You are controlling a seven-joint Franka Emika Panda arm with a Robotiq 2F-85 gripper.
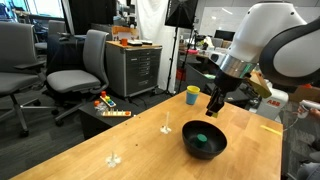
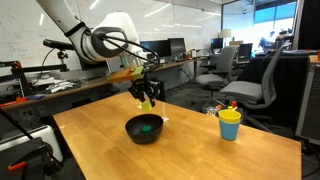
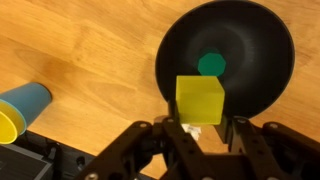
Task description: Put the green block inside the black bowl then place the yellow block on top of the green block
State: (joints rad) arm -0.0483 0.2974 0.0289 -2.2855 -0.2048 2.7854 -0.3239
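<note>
Next, the gripper lowers the yellow block (image 3: 200,99) into the black bowl and over the green block (image 3: 211,64) and releases it there, because it still hangs above the bowl.
The black bowl (image 1: 205,141) (image 2: 145,129) (image 3: 228,55) sits on the wooden table. The green block (image 1: 204,139) (image 2: 147,127) (image 3: 211,64) lies inside it. My gripper (image 3: 200,112) is shut on the yellow block (image 3: 200,99) and holds it in the air just beside the bowl's rim. In both exterior views the gripper (image 1: 215,103) (image 2: 147,98) hangs above the bowl's edge, and the yellow block (image 2: 148,102) shows between the fingers.
A blue cup with a yellow rim (image 1: 192,95) (image 2: 230,124) (image 3: 18,110) stands on the table away from the bowl. Small white marks (image 1: 166,128) lie on the tabletop. Office chairs (image 1: 80,66) and a cabinet stand beyond the table edge.
</note>
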